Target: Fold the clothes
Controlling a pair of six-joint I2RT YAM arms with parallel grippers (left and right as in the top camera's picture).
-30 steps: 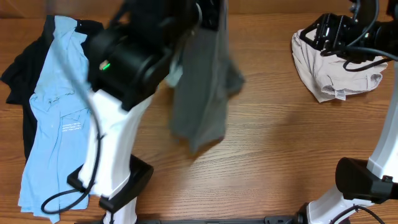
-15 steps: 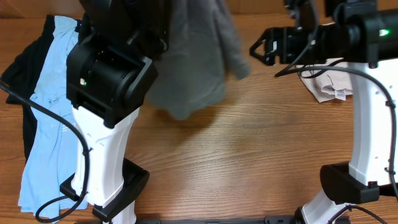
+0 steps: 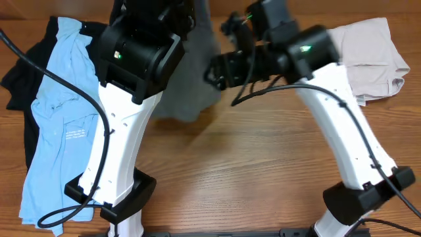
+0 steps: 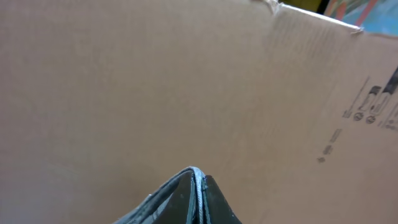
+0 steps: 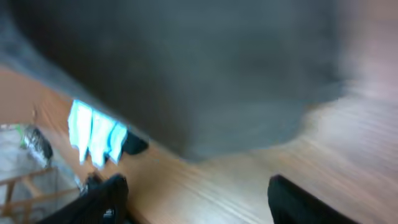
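The grey shorts hang in the air, so my left gripper will tilt, lower toward the far tabletop beside the black garment (image 3: 18, 82) and release their corner from well above it.
The grey shorts (image 3: 196, 89) hang in the air at the back centre, their lower edge well above the table. My left gripper (image 4: 198, 186) is shut on a thin folded edge of them; in the overhead view the left arm (image 3: 141, 56) covers that grip. My right gripper (image 3: 218, 70) is beside the shorts' right edge, open, with nothing between its fingers (image 5: 297, 200). In the blurred right wrist view the grey shorts (image 5: 186, 74) fill the upper part. The light-blue shirt (image 3: 59, 118) lies on the black garment (image 3: 18, 82) at the left. The beige shorts (image 3: 368, 56) lie at the back right.
A brown cardboard box (image 4: 186, 81) stands behind the table and fills the left wrist view. Both arm bases (image 3: 115, 197) stand at the front edge. Bare wooden tabletop (image 3: 243, 164) lies between them.
My right arm has swung left from the beige shorts to the grey shorts, its jaws narrowing a little. The left arm has carried the hanging grey shorts toward the back.
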